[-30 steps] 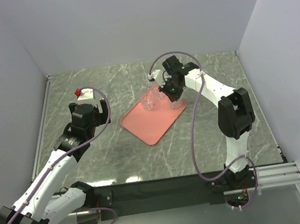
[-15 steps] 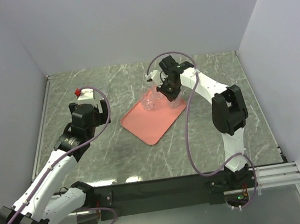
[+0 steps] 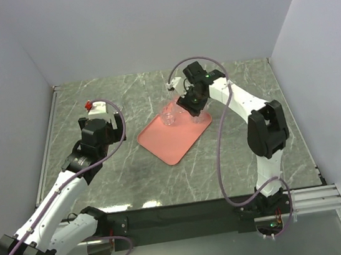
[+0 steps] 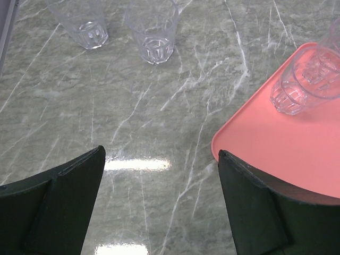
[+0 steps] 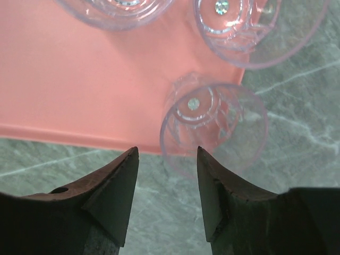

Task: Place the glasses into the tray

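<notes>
I need to turn my left gripper next and lower it outward onto the rim of the tabletop glass nearer the tray (image 3: 169,143). The tabletop glass stands outward of my empty fingers.
The salmon-pink tray (image 3: 169,143) lies in the middle of the table. In the right wrist view a clear glass (image 5: 212,122) stands just inside the tray's (image 5: 69,79) near rim. Two more glasses (image 5: 114,8) (image 5: 249,26) stand farther in. My right gripper (image 5: 166,151) is open just short of the nearest glass, with nothing between its fingers. In the left wrist view my left gripper (image 4: 160,153) is wide open over bare marble left of the tray (image 4: 287,143). Two glasses (image 4: 85,21) (image 4: 154,32) stand on the table ahead of it, and another glass (image 4: 297,85) stands on the tray.
The marble table is walled in by white panels on three sides. A dark rail with the arm bases (image 3: 188,216) runs along the near edge. The right arm (image 3: 242,102) reaches over the tray's far right corner.
My right gripper has gone from shut to open, leaving a glass standing on the tray, and it has shifted slightly. The left arm has stayed put.
</notes>
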Controlling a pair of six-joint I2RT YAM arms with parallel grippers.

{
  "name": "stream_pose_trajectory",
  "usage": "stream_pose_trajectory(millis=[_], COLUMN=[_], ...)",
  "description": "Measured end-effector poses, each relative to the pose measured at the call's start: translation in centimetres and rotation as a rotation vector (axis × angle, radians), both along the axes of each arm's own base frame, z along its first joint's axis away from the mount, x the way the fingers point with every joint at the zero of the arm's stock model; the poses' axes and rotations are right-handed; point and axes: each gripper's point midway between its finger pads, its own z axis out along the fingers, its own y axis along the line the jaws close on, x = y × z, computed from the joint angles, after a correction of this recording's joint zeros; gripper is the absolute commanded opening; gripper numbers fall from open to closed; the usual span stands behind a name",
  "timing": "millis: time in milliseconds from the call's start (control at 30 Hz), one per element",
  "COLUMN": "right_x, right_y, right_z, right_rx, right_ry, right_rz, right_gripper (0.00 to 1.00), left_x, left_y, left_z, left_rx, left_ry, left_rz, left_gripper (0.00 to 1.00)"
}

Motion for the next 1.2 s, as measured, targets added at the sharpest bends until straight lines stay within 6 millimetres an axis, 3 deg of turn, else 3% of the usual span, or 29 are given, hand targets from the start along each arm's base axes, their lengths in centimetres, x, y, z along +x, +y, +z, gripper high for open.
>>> stream_pose_trajectory(millis=[300,567,733,933,1067,1200], right_x=[-4.0,-7.5,-8.6,-10.2,-10.9,-10.7], right_y=[-2.4,-6.8,-8.6,-9.9,-10.8,-11.3], right_z=[4.9,5.3,6.4,4.5,3.1,3.5], right_rx=[0.084,0.181,0.276,0.369,0.396,0.423], right_ry=[-0.118,-0.149,-0.198,-0.170,-0.124,-0.136], right_rz=[-0.012,-0.101,-0.154,-0.200,-0.237,-0.249], right_gripper=[0.56,0.61,0.61,0.61,0.61,0.61], left_x=[0.3,0.7,2.3,4.5,6.3,8.4], left_y=[-0.2,-0.6,0.1,2.5,2.2,2.0], left_z=[0.1,-0.1,-1.5,-3.2,-3.8,-4.6], left_rx=[-0.026,-0.072,-0.177,-0.369,-0.466,-0.539], left_ry=[-0.005,-0.001,0.052,0.116,0.153,0.194], left_rz=[-0.021,-0.055,-0.044,0.029,0.027,0.043], left_gripper=[0.95,0.96,0.95,0.94,0.93,0.91])
